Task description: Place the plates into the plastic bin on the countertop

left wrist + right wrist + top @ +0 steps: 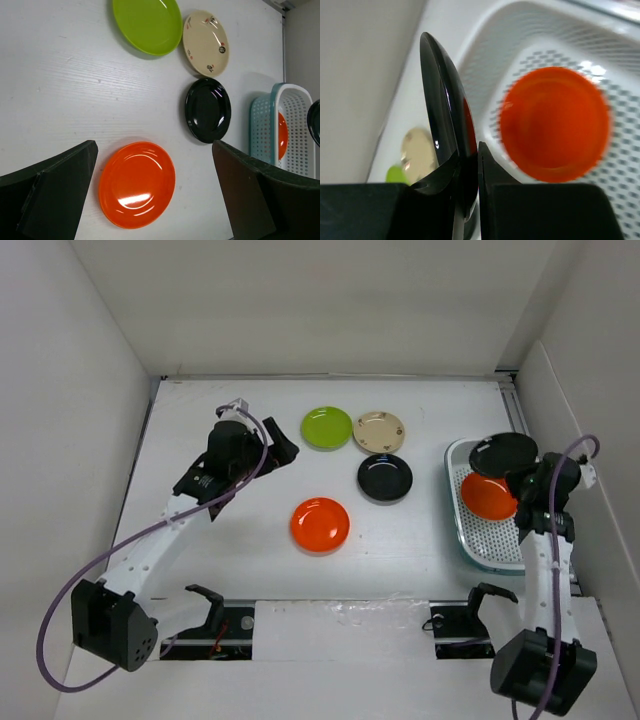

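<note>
My right gripper should go down into the bin [470, 540] and move back over the orange plate [488, 496] next. The black plate is still above the far end of the bin.
Four plates lie on the countertop [230, 540]: lime green [327, 427], beige with brown marks [379, 431], black [385, 477] and orange [320, 524]. My left gripper [280, 452] hangs open to their left, holding nothing. In its wrist view the left gripper [154, 146] frames the orange plate [137, 184] below it. At the right stands the plastic bin [470, 540] with an orange plate [488, 496] in it. My right gripper [525, 480] is shut on the rim of a second black plate [503, 453], held over the bin's far end, seen edge-on in the right wrist view [442, 115].
White walls close in the countertop on the left, back and right. The bin [490, 45] sits close to the right wall. Both arm bases stand at the near edge, with a purple cable looping from the left arm [110, 560].
</note>
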Robot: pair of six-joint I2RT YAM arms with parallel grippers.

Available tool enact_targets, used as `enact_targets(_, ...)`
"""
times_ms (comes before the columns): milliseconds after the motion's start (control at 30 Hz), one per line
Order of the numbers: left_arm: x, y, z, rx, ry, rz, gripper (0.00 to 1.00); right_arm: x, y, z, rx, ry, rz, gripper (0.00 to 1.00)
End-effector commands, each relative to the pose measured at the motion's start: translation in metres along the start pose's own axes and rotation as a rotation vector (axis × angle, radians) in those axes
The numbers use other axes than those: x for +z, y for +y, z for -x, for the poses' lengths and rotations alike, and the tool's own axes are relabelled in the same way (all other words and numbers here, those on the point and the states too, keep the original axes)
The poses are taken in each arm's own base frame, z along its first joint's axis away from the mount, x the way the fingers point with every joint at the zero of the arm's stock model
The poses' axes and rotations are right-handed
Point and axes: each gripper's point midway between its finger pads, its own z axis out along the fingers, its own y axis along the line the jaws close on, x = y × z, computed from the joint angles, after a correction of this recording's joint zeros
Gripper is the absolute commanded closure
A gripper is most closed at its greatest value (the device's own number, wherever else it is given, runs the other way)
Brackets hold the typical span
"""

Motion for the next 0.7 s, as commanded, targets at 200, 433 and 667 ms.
enact_targets(200,-0.004,0.041,-0.042,-0.003,0.053,0.078,0.0,-0.002,-0.104,0.007,0.079,-0.089,-0.299,1.0)
enact_targets(433,-0.007,0.051,-0.067,-0.006,0.101,0.056,0.0,0.018,-0.097,-0.014,0.079,0.023,-0.216,0.96)
enact_targets(667,-0.009,0.058,-0.081,-0.019,0.131,0.059,0.0,0.002,-0.071,-0.016,0.059,0.052,-0.101,0.01)
